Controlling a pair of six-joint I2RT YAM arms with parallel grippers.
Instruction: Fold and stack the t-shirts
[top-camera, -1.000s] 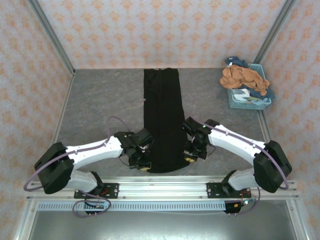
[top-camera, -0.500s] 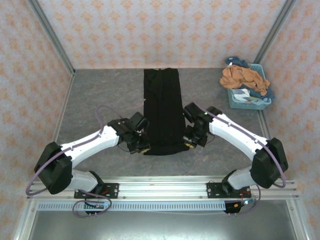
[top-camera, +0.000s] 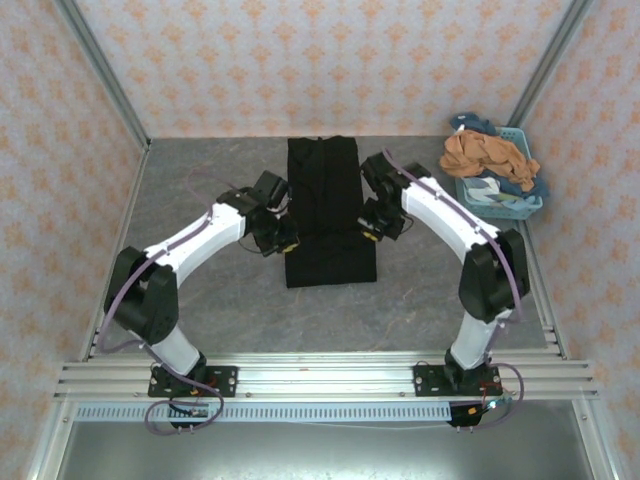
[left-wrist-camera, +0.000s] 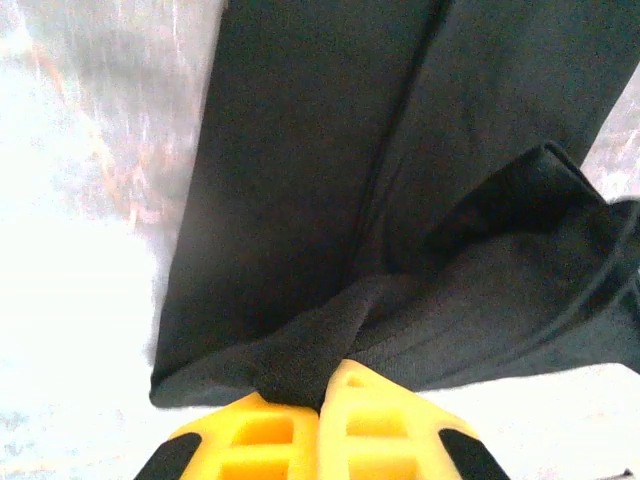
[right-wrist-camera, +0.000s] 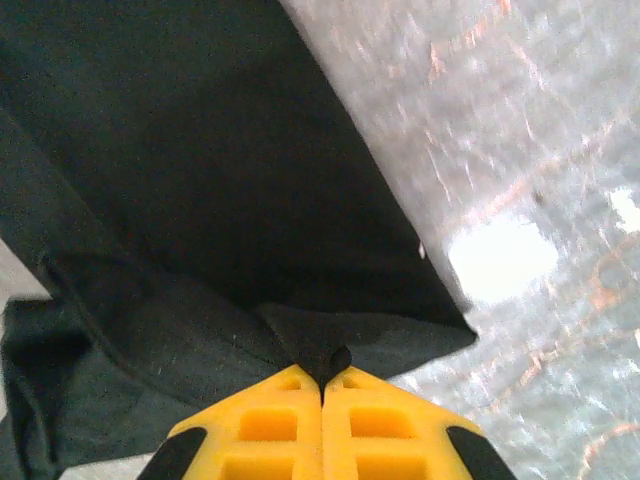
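Note:
The black t-shirt continues flat outward of the pinched hem, so the left gripper will first move outward along the t-shirt's long edge (top-camera: 293, 213) (left-wrist-camera: 215, 150) and then let go of the hem's corner.
A black t-shirt (top-camera: 325, 190) lies as a long narrow strip down the middle of the grey table, its near end doubled back over itself. My left gripper (top-camera: 284, 243) is shut on the left corner of the lifted hem, and my right gripper (top-camera: 369, 232) is shut on the right corner. In the left wrist view the yellow fingers (left-wrist-camera: 380, 430) pinch a bunch of black cloth (left-wrist-camera: 300, 180). The right wrist view has its yellow fingers (right-wrist-camera: 385, 425) closed on a corner of the same cloth (right-wrist-camera: 200, 170). The print is hidden.
A pale blue lattice basket (top-camera: 500, 208) stands at the far right by the wall, holding a rust-orange tee (top-camera: 485, 155) and a blue one (top-camera: 532, 186). Metal frame posts run up both back corners. Bare grey table lies left and right of the shirt.
Both grippers have moved away from the near edge toward the back, carrying the shirt's near hem with them. The shirt's near end now sits farther from the rail, folded over.

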